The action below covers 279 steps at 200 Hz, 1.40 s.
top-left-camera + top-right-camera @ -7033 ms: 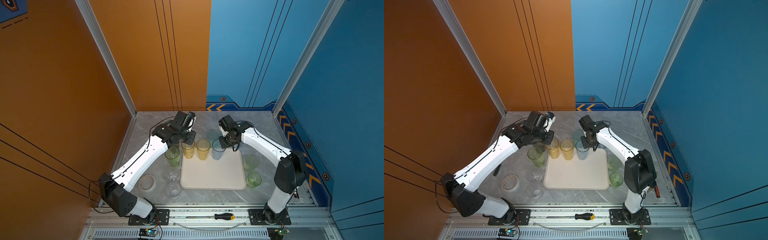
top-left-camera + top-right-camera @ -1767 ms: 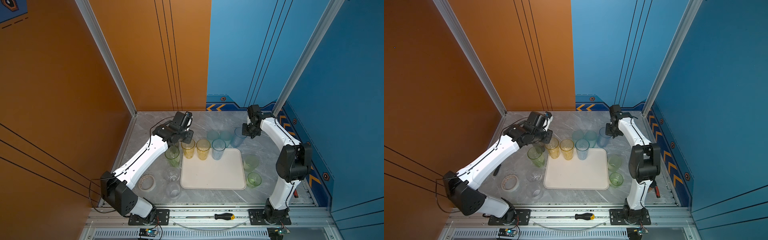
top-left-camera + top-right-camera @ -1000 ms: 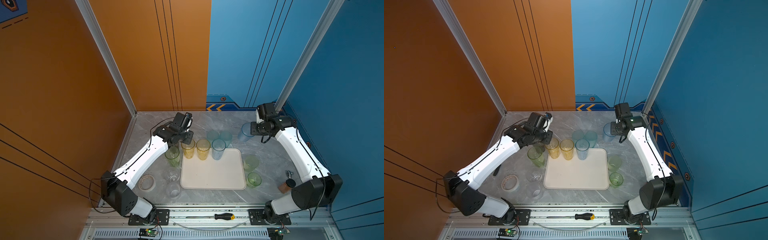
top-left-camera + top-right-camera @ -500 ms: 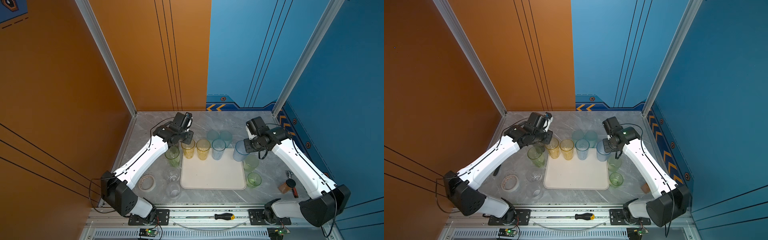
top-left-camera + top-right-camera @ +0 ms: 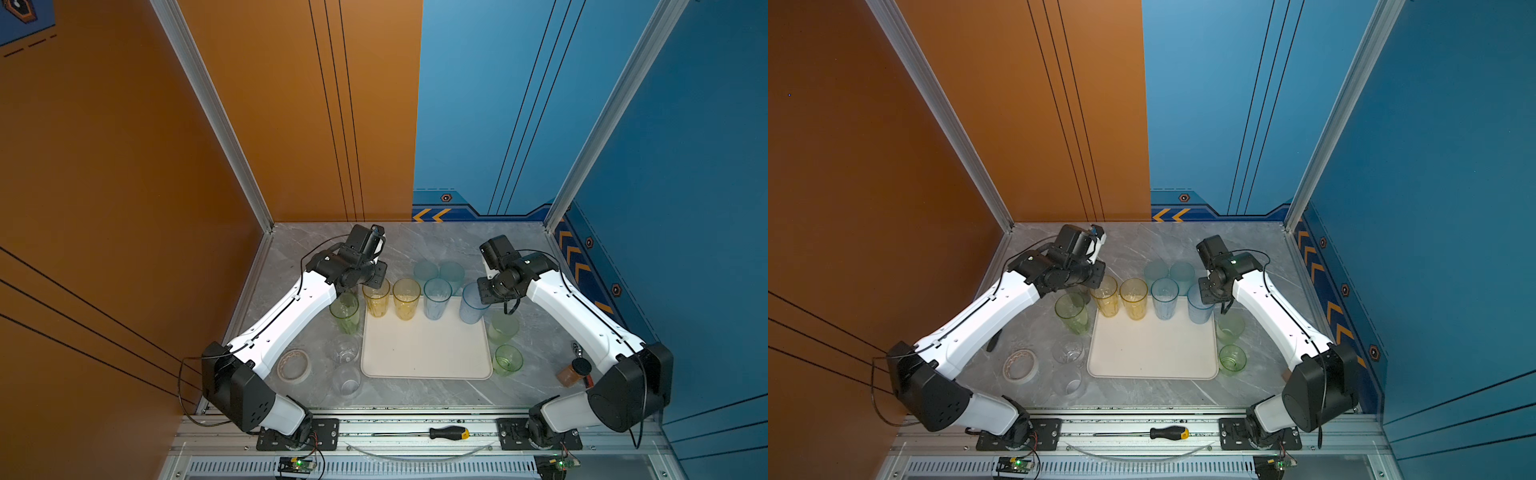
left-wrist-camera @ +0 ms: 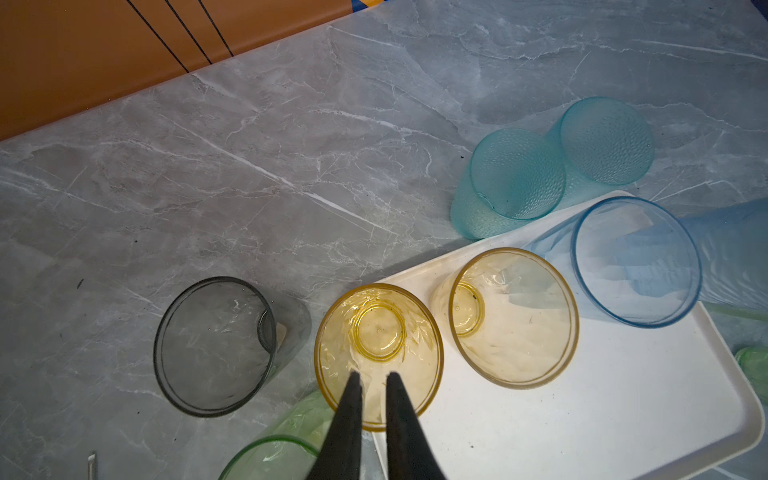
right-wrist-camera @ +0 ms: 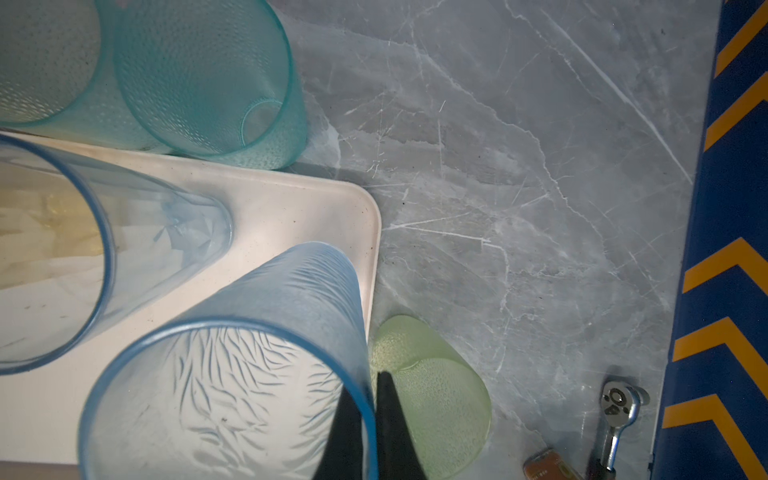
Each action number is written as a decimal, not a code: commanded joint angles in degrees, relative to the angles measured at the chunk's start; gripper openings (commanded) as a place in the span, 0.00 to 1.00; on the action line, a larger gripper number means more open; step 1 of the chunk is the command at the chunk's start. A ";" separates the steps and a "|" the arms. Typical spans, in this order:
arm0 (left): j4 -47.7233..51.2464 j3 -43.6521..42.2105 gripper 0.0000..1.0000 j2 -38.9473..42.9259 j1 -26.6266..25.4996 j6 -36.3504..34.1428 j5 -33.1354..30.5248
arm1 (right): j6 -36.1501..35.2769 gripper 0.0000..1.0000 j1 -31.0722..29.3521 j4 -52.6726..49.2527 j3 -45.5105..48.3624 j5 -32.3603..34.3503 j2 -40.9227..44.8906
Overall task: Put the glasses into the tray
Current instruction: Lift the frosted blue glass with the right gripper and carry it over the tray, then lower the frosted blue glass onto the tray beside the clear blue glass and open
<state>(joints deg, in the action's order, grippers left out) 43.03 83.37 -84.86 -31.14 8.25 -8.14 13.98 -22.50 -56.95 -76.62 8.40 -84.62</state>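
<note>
The tray's bare far corner is below the robot's right gripper, so that gripper needs to go down next, edging toward the clear-blue glass [image 5: 436, 299], and let go of the ribbed glass's rim.
The cream tray [image 5: 424, 349] [image 5: 1152, 349] lies mid-table. Two yellow glasses [image 5: 376, 297] [image 5: 406, 299] and a clear-blue glass [image 5: 436, 299] stand along its far edge. My right gripper [image 7: 365, 380] [image 5: 484, 291] is shut on the rim of a ribbed blue glass [image 7: 232, 395] [image 5: 471, 305] over the tray's far right corner [image 7: 365, 199]; whether its base touches the tray I cannot tell. My left gripper [image 6: 372, 375] hovers over the left yellow glass [image 6: 378, 332], jaws a narrow gap apart and holding nothing.
Two teal glasses [image 5: 426, 270] [image 5: 451, 270] stand behind the tray. A grey glass [image 6: 212, 345], a green glass [image 5: 345, 311], two clear glasses [image 5: 345, 349] [image 5: 346, 380] and a tape roll [image 5: 294, 365] sit left. Two green glasses [image 5: 503, 328] [image 5: 508, 359], a brown jar [image 5: 573, 372] and a ratchet [image 7: 619, 403] are right.
My right arm has come forward from behind the tray with the ribbed blue glass, bringing it to the tray's far right corner. The left arm has stayed still.
</note>
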 commanded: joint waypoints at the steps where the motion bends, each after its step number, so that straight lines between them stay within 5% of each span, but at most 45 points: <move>1: -0.18 1.48 0.15 -0.21 0.02 -0.25 0.41 | 0.79 0.00 0.18 2.58 -0.45 -1.06 -1.45; 149: -0.14 0.74 0.15 -0.29 0.90 -0.16 0.67 | 0.41 0.00 1.74 5.25 -0.45 -1.19 -6.47; 279: -0.18 0.85 0.15 -0.12 0.81 0.07 0.67 | 0.85 0.17 2.11 5.58 -0.34 -2.69 -5.69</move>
<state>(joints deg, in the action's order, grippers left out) 43.03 83.37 -84.99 -30.74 8.25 -8.12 14.00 -20.60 -51.79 -76.64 6.63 -90.98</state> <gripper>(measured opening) 0.149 0.158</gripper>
